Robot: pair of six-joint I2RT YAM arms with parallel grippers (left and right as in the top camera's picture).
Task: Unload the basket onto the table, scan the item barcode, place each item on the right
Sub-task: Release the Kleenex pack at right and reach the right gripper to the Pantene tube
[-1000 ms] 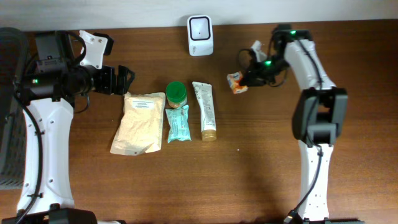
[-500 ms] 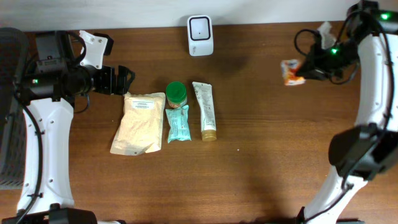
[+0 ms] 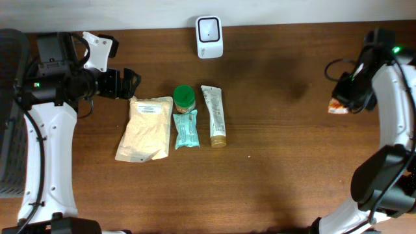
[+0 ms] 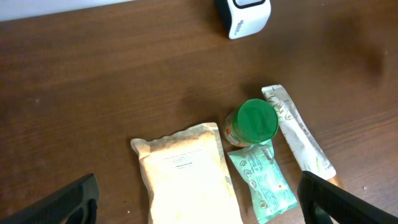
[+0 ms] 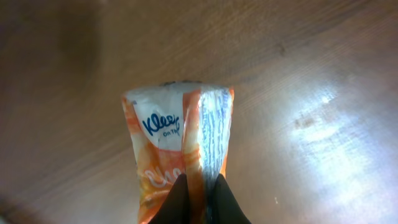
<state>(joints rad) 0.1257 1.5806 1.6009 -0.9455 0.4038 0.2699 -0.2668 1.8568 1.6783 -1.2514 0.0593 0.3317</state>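
Note:
I need to lower my right gripper and pull it slightly back first, to get the tissue pack down to empty wood on the tabletop.
An orange and white Kleenex tissue pack (image 5: 177, 149) hangs pinched at its seam in my right gripper (image 5: 200, 202), which is shut on it. From overhead the pack (image 3: 337, 105) is at the far right of the table, well away from the white barcode scanner (image 3: 209, 36) at the back centre. My left gripper (image 3: 130, 83) stands open at the left, just above a beige pouch (image 3: 145, 127). In the left wrist view its fingers (image 4: 68, 200) spread wide over the pouch (image 4: 186, 174).
A green-lidded jar (image 3: 184, 97), a mint green packet (image 3: 186, 129) and a white tube (image 3: 214, 114) lie in a row beside the pouch. The scanner (image 4: 244, 15) also shows at the top of the left wrist view. A dark bin edge (image 3: 8, 117) borders the left side.
My right arm has swung the tissue pack from near the scanner to the far right and up away from the table. The left arm has stayed still.

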